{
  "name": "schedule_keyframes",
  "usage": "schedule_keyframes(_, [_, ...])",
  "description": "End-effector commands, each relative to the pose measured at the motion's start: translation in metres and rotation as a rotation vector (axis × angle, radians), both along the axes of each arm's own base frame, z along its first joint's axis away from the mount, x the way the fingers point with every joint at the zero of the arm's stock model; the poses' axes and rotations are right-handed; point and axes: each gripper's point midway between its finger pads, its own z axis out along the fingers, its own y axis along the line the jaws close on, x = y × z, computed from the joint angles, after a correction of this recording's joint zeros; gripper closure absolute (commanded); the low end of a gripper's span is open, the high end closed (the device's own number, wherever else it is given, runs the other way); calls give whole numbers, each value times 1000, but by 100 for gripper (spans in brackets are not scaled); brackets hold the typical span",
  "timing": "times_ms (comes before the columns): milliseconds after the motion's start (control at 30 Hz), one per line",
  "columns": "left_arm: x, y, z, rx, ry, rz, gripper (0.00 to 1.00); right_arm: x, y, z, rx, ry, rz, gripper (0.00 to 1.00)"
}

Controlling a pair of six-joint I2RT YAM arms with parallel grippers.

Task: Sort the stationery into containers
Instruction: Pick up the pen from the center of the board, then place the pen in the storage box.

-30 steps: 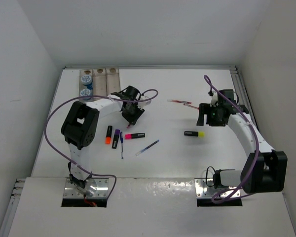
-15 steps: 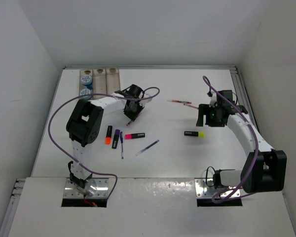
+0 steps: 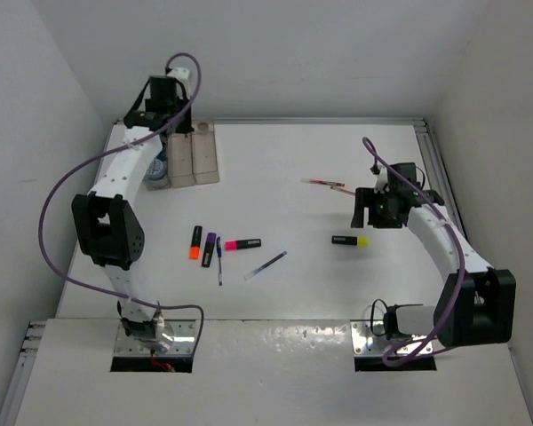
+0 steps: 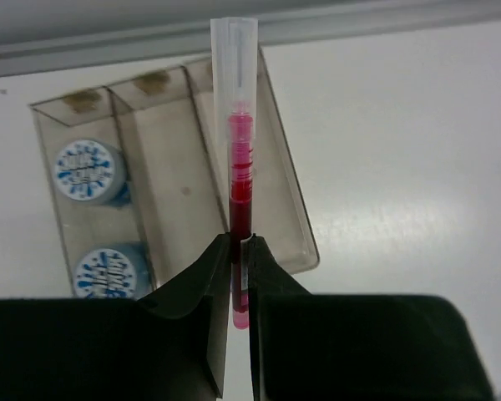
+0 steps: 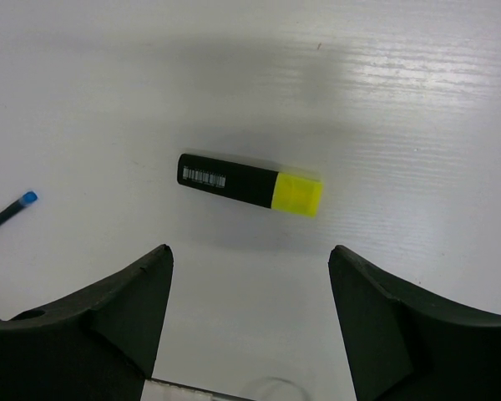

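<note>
My left gripper needs to move down toward the tray's middle slot [image 4: 172, 174] next and let go of the thin red pen [image 4: 239, 159] there, because that slot beside the round tubs is empty.
My left gripper [image 4: 240, 242] is shut on a thin red pen [image 4: 239, 159], which points forward over the right slot of the tan three-slot tray [image 4: 174, 188]. In the top view that gripper [image 3: 173, 129] hangs over the tray [image 3: 200, 160] at the back left. Two blue-and-white tubs [image 4: 85, 170] lie in the tray's left slot. My right gripper [image 5: 250, 259] stands open above a yellow-capped highlighter [image 5: 250, 182], which lies flat beyond its fingertips and touches neither. From above, the right gripper [image 3: 377, 211] is just behind that highlighter [image 3: 350, 240].
Orange [image 3: 195, 242], purple [image 3: 210, 248] and pink [image 3: 242, 243] highlighters lie together at mid-table with two blue pens [image 3: 266, 265] beside them. Another red pen [image 3: 327, 185] lies to the left of the right gripper. A blue pen tip [image 5: 17, 205] shows at the left of the right wrist view.
The left arm has swung from the middle of the table to the back left, over the tray, with its jaws closed on the red pen. The right arm has barely moved.
</note>
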Motion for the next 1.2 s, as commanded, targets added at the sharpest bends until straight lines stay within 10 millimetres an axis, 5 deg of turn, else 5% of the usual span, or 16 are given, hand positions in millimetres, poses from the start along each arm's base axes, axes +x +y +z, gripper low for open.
schedule_keyframes(0, [16, 24, -7, -26, 35, 154, 100, 8, 9, 8, 26, -47, 21, 25])
schedule_keyframes(100, [30, 41, -38, -72, 92, 180, 100, 5, 16, 9, 41, -40, 50, 26])
schedule_keyframes(367, [48, 54, -75, -125, 136, 223, 97, 9, 11, 10, -23, -77, 81, 27])
schedule_keyframes(633, [46, 54, -104, -106, 218, 205, 67, 56, -13, 9, -197, -140, 143, 38])
schedule_keyframes(767, [43, 52, -103, -118, 229, 169, 35, 83, -22, 6, -256, -146, 202, 42])
schedule_keyframes(967, [35, 47, -99, -141, 248, 99, 31, 120, -21, 0, -277, -174, 305, 46])
schedule_keyframes(1167, [10, 7, -76, -280, 233, -239, 31, 133, -24, -22, -223, -130, 402, 51])
